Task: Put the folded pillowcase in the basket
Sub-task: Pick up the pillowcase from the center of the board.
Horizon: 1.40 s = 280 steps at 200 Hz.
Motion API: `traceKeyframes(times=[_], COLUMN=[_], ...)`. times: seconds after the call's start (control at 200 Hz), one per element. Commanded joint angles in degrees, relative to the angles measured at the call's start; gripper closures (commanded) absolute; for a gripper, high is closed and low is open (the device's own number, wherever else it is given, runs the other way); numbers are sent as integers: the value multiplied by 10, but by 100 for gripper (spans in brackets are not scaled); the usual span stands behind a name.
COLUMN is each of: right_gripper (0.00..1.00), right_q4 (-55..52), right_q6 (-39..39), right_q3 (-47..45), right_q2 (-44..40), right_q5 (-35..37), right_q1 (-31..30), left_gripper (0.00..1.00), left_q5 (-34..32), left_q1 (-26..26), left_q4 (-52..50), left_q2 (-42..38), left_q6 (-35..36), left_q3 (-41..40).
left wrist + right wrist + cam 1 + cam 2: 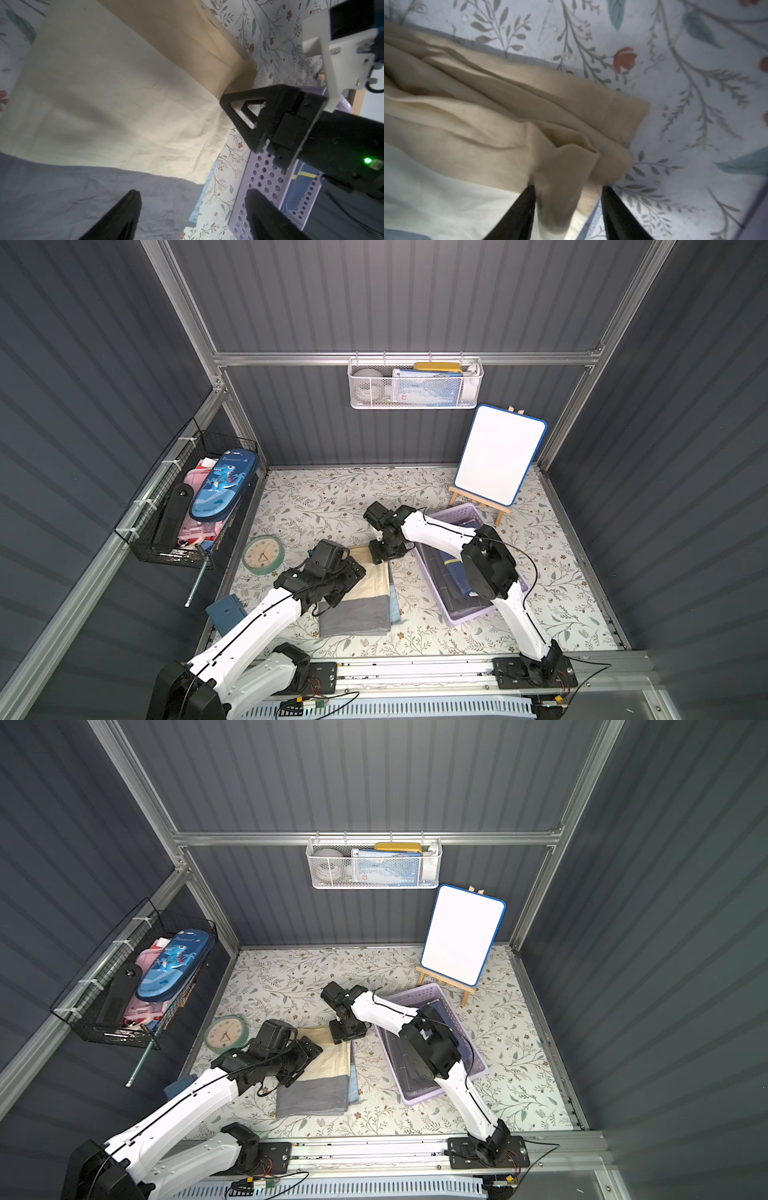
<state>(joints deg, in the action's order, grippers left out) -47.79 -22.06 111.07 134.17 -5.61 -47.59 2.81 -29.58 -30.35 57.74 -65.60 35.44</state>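
Observation:
I will move my right gripper outward onto that corner and close it, because the tan layers of the pillowcase's far corner (pixel 611 138) stick outward past my open fingers.
The folded pillowcase (pixel 365 601), banded tan, cream and grey, lies flat on the floral table left of the lavender basket (pixel 469 616). My left gripper (pixel 356 572) hovers low over its left side. In the left wrist view this gripper (pixel 191 193) is open, its fingers (pixel 124 212) wide apart above the grey band with nothing between them. My right gripper (pixel 384 558) stands at the pillowcase's far tan corner. In the right wrist view its jaws (pixel 569 189) are apart, with a raised tuft of tan cloth (pixel 560 170) loose between them.
The basket (pixel 268 176) holds a dark blue folded cloth (pixel 451 568), and my right arm crosses above it. A whiteboard on an easel (pixel 498 456) stands behind it. A round clock (pixel 262 554) and a blue box (pixel 226 612) lie at the table's left edge.

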Motion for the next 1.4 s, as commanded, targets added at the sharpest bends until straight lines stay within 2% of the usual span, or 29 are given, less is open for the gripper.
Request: traceKeyframes(times=[0.0, 0.065, 0.225, 0.325, 0.395, 0.62, 0.73, 0.881, 0.951, 1.011, 1.141, 1.396], right_gripper=[44, 44, 46, 51, 60, 100, 100, 100, 100, 100, 100, 100], right_q4=[-6, -5, -45, -33, -31, -17, -3, -61, -79, -77, -73, -76], right_q6=[13, 12, 17, 17, 16, 14, 7, 43, 74, 101, 137, 132], right_q3=[-1, 3, 72, 76, 74, 46, 40, 98, 126, 133, 153, 216], right_q2=[-11, 2, 64, 76, 80, 75, 55, 32, 31, 29, 43, 88], right_q5=[50, 63, 28, -4, -21, -41, -14, 116, 146, 157, 150, 141], right_q1=[9, 14, 23, 28, 29, 28, 30, 33, 42, 53, 69, 84], left_gripper=[16, 16, 15, 15, 15, 15, 15, 11, 7, 2, 1, 3], left_q5=[27, 37, 25, 25, 25, 17, 14, -2, -2, -1, -28, -44], left_q1=[3, 2, 2, 2, 3, 2, 2, 2, 2, 2, 2, 2], left_q4=[26, 38, 45, 38, 31, 22, 21, 9, 17, 28, 25, 16], left_q2=[-4, 3, 27, 29, 18, -11, 4, 16, 12, 14, 45, 88], left_q6=[-8, -9, -5, -1, -2, -17, -12, -17, -27, -30, -33, -44], left_q3=[-34, -44, -31, -30, -33, -32, -32, -38, -45, -46, -26, -25])
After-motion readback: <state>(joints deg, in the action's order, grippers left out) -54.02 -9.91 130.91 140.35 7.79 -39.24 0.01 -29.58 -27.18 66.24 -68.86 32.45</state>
